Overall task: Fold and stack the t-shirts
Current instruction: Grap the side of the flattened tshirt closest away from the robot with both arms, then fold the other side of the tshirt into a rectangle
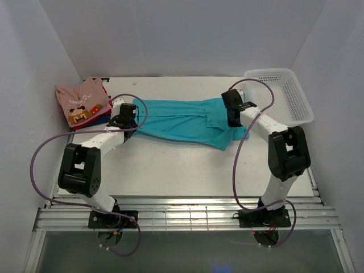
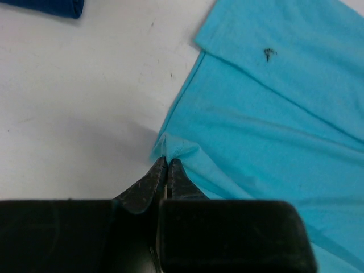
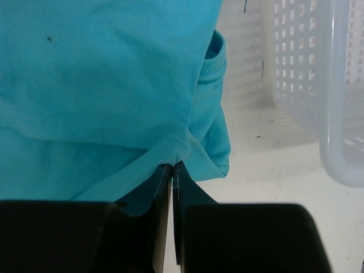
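The shirt's upper flap's near corner [image 1: 140, 115] [image 2: 201, 44] lies outward of my left gripper, so my left gripper needs to pull the pinched cloth outward toward that corner and release it.
A teal t-shirt [image 1: 182, 120] lies stretched sideways across the middle of the table. My left gripper [image 1: 128, 126] is shut on its left corner; the pinched cloth shows at the fingertips in the left wrist view [image 2: 166, 161]. My right gripper [image 1: 234, 120] is shut on the shirt's right end, near the collar, as the right wrist view [image 3: 172, 167] shows. A stack of folded t-shirts sits at the back left: a pink one with a block graphic [image 1: 82, 101] on top, red and dark blue edges [image 1: 101, 119] below it.
A white mesh basket [image 1: 281, 94] stands at the back right, close to my right arm; it also shows in the right wrist view [image 3: 321, 74]. White walls close in the table at the left, back and right. A dark blue cloth edge [image 2: 48, 7] lies beyond my left gripper.
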You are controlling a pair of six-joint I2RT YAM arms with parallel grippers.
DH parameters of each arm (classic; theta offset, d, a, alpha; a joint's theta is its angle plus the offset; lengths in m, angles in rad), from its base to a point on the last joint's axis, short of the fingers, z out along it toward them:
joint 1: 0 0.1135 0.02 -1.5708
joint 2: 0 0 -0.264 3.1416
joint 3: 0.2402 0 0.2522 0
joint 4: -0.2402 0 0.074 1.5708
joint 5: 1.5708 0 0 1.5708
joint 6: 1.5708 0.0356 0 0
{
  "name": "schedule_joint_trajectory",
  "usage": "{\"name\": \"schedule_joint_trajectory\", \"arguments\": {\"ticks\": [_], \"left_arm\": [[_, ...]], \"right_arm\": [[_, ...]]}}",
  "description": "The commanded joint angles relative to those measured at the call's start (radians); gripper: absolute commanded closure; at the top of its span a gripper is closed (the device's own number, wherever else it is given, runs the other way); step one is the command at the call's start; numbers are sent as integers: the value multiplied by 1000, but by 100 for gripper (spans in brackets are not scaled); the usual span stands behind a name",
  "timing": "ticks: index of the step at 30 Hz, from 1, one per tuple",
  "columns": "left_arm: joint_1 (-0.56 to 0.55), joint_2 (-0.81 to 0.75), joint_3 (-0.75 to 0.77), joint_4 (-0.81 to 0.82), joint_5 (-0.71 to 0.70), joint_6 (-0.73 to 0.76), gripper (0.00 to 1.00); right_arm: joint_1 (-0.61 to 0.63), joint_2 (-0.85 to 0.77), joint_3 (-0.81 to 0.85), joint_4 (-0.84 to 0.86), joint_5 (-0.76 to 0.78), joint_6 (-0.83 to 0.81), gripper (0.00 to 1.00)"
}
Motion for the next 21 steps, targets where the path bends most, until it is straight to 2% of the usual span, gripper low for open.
{"name": "schedule_joint_trajectory", "arguments": {"ticks": [1,15,21], "left_arm": [[26,49,74,-23,0,14,91],[63,214,252,-20,48,59,92],[66,254,313,-22,58,82,92]], "right_arm": [[-38,78,138,-5,-32,-59,92],[-110,368,597,-140,-80,-139,92],[-136,419,666,-149,-92,-158,92]]}}
